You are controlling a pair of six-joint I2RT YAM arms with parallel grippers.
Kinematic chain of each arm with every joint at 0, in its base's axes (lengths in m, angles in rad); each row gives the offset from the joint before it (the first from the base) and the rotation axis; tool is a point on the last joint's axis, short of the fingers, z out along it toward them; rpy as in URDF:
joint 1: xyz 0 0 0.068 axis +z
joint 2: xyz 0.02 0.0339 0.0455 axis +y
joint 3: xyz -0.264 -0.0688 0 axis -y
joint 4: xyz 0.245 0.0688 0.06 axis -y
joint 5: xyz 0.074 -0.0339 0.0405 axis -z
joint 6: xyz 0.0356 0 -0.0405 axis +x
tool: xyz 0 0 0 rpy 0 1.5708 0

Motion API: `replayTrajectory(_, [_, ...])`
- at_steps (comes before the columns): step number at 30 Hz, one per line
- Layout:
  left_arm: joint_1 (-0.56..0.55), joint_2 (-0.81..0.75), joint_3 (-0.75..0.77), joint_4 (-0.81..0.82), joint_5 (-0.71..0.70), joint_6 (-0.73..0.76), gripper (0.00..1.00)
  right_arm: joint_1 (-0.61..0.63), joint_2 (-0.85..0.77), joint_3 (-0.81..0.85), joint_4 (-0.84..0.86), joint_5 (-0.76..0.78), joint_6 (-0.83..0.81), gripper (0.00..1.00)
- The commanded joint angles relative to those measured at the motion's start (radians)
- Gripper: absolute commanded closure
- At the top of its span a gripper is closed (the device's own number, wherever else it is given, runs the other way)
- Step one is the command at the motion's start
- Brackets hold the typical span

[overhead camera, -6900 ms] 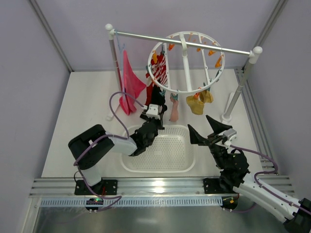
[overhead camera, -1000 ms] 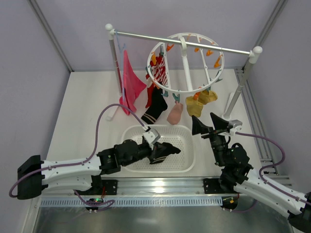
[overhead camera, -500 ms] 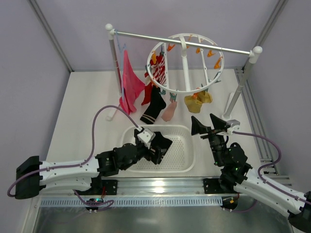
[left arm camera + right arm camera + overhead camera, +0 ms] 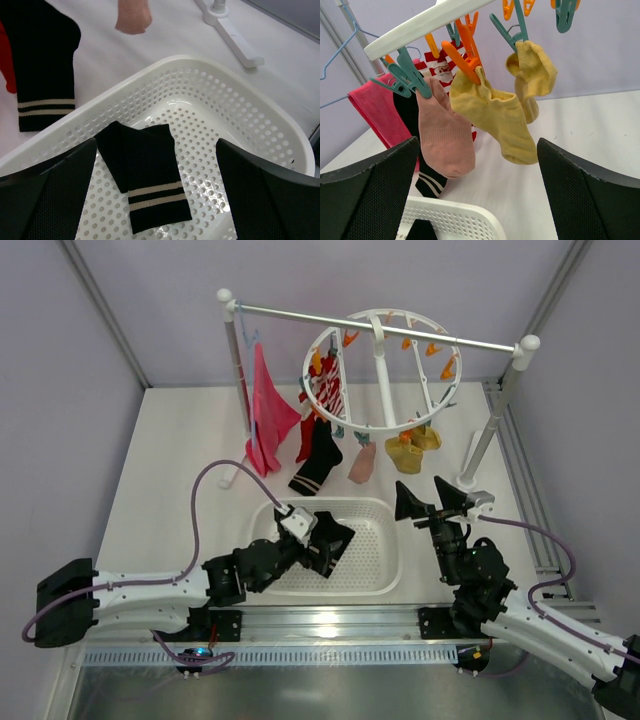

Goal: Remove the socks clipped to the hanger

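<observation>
The pale pink sock still hangs clipped with its lower tip [image 4: 358, 479] [image 4: 134, 28] dangling free, so the robot next needs to raise its left gripper outward from the basket and close it there.
The white ring hanger [image 4: 383, 370] hangs from the rail with socks clipped to it: a red-and-white striped one [image 4: 330, 395], a black one [image 4: 318, 455], a pale pink one [image 4: 362, 462] and two mustard yellow ones [image 4: 412, 448]. A second black sock [image 4: 145, 175] with two pale stripes lies flat in the basket. My left gripper [image 4: 157, 200] hovers open just above it, touching nothing. My right gripper [image 4: 477, 190] is open and empty, below and in front of the pink sock [image 4: 445, 140] and the yellow sock [image 4: 495, 117].
The white perforated basket [image 4: 385, 540] sits between the arms' bases and the rack. The rack's metal rail [image 4: 300, 316] runs between two white posts [image 4: 500, 405]. A magenta cloth [image 4: 268, 410] hangs at its left. The right post's foot [image 4: 235, 37] lies beyond the basket.
My left gripper has opened and let go of the black sock, which now lies in the basket. The hanging socks have swung slightly. The right arm has barely moved.
</observation>
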Motion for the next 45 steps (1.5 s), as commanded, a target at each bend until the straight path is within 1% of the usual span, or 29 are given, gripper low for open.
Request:
replayTrajectory(1, [-0.002, 0.040, 0.030, 0.190, 0.093, 0.080, 0.00, 0.001, -0.007, -0.003, 0.069, 0.018, -0.014, 0.00])
replayTrajectory(3, [0.007, 0.087, 0.085, 0.195, 0.150, 0.095, 0.00, -0.001, -0.007, -0.005, 0.070, 0.013, -0.014, 0.00])
replayTrajectory(5, [0.075, 0.173, 0.119, 0.227, 0.225, 0.080, 0.00, 0.001, -0.011, -0.006, 0.070, 0.015, -0.014, 0.00])
replayTrajectory(6, [0.104, 0.202, 0.164, 0.232, 0.316, 0.042, 0.00, 0.001, -0.013, -0.009, 0.070, 0.015, -0.014, 0.00])
replayTrajectory(7, [0.134, 0.262, 0.185, 0.235, 0.343, 0.029, 0.00, 0.001, -0.019, -0.011, 0.072, 0.015, -0.015, 0.00])
replayTrajectory(8, [0.159, 0.287, 0.201, 0.258, 0.352, 0.024, 0.00, 0.001, -0.022, -0.012, 0.070, 0.015, -0.014, 0.00])
replayTrajectory(10, [0.167, 0.346, 0.238, 0.304, 0.323, 0.046, 0.01, 0.001, -0.030, -0.018, 0.073, 0.012, -0.014, 0.00])
replayTrajectory(14, [0.184, 0.406, 0.277, 0.374, 0.266, 0.067, 0.00, 0.001, -0.030, -0.023, 0.082, 0.007, -0.037, 0.00])
replayTrajectory(18, [0.259, 0.460, 0.289, 0.463, 0.266, 0.034, 0.00, -0.001, -0.022, -0.025, 0.092, 0.000, -0.040, 0.00])
replayTrajectory(22, [0.265, 0.520, 0.309, 0.514, 0.257, 0.049, 0.00, 0.001, -0.020, -0.026, 0.095, -0.007, -0.040, 0.00])
replayTrajectory(28, [0.267, 0.583, 0.334, 0.548, 0.236, 0.072, 0.00, -0.001, -0.017, -0.026, 0.098, -0.010, -0.040, 0.00])
replayTrajectory(29, [0.267, 0.587, 0.332, 0.557, 0.240, 0.078, 0.02, -0.001, -0.016, -0.028, 0.099, -0.011, -0.041, 0.00])
replayTrajectory(30, [0.265, 0.594, 0.326, 0.569, 0.242, 0.086, 0.08, -0.001, -0.014, -0.028, 0.099, -0.011, -0.041, 0.01])
replayTrajectory(31, [0.265, 0.603, 0.321, 0.592, 0.242, 0.084, 0.28, 0.001, -0.010, -0.028, 0.102, -0.013, -0.041, 0.00])
replayTrajectory(33, [0.265, 0.610, 0.314, 0.618, 0.231, 0.087, 0.52, -0.001, -0.001, -0.025, 0.104, -0.017, -0.043, 0.00])
replayTrajectory(34, [0.265, 0.615, 0.309, 0.633, 0.227, 0.090, 0.68, -0.001, 0.006, -0.022, 0.105, -0.019, -0.047, 0.01])
replayTrajectory(36, [0.265, 0.618, 0.311, 0.635, 0.228, 0.093, 0.79, -0.001, 0.035, -0.008, 0.101, -0.040, -0.052, 0.00])
replayTrajectory(37, [0.265, 0.620, 0.308, 0.641, 0.231, 0.097, 0.92, -0.001, 0.048, -0.002, 0.096, -0.049, -0.053, 0.01])
replayTrajectory(38, [0.265, 0.623, 0.304, 0.649, 0.231, 0.098, 1.00, -0.001, 0.081, 0.006, 0.095, -0.057, -0.061, 0.00])
replayTrajectory(42, [0.265, 0.621, 0.260, 0.745, 0.233, 0.101, 1.00, 0.001, 0.162, 0.058, 0.089, -0.080, -0.076, 0.00])
replayTrajectory(44, [0.265, 0.620, 0.232, 0.784, 0.240, 0.100, 1.00, 0.004, 0.179, 0.083, 0.051, -0.103, -0.073, 0.00])
replayTrajectory(45, [0.265, 0.623, 0.208, 0.828, 0.242, 0.095, 1.00, 0.008, 0.188, 0.106, 0.040, -0.127, -0.067, 0.00])
